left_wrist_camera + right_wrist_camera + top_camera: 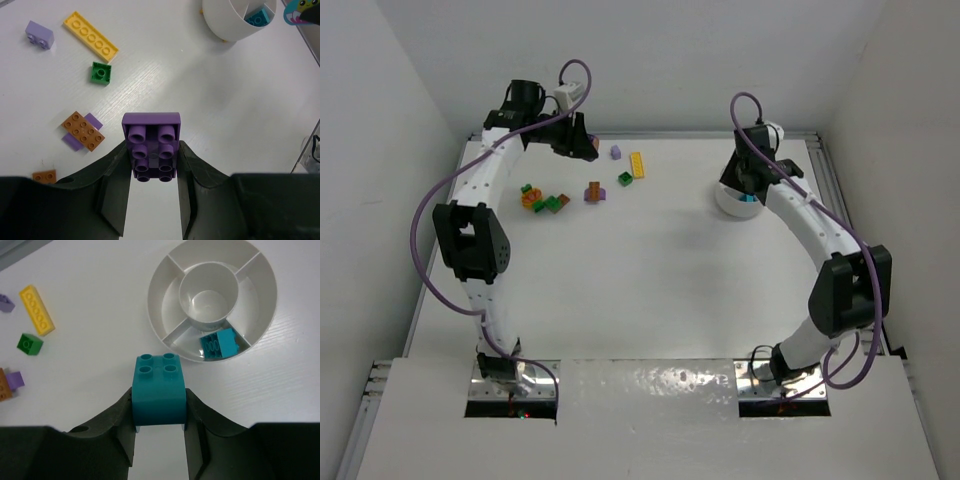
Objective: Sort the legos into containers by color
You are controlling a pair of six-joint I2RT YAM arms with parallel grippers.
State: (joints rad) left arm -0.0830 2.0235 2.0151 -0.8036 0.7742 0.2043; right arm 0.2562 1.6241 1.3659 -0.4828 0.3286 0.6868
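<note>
Next, my right gripper moves over the dish's rim and down to the wedge's free part [189, 344] to let go of the brick, since another teal brick already lies there.
My left gripper [152, 152] is shut on a dark purple brick [151, 125], held above the table at the back left [575, 140]. In my right gripper [159, 407] sits a teal brick [159, 385], studs up, just short of the white dish [260, 285], and the jaws press both its sides. One wedge of the dish holds another teal brick [219, 345]. The rest of the dish shows empty. Loose legos lie on the table: a long yellow one [637, 164], a green one [625, 179], a lilac one [616, 152] and a brown-on-purple pair [594, 191].
A cluster of orange and green bricks [542, 198] lies left of the brown-on-purple pair. The dish [728, 203] stands at the back right, partly under my right wrist [752, 170]. White walls close the table in at the back and both sides.
</note>
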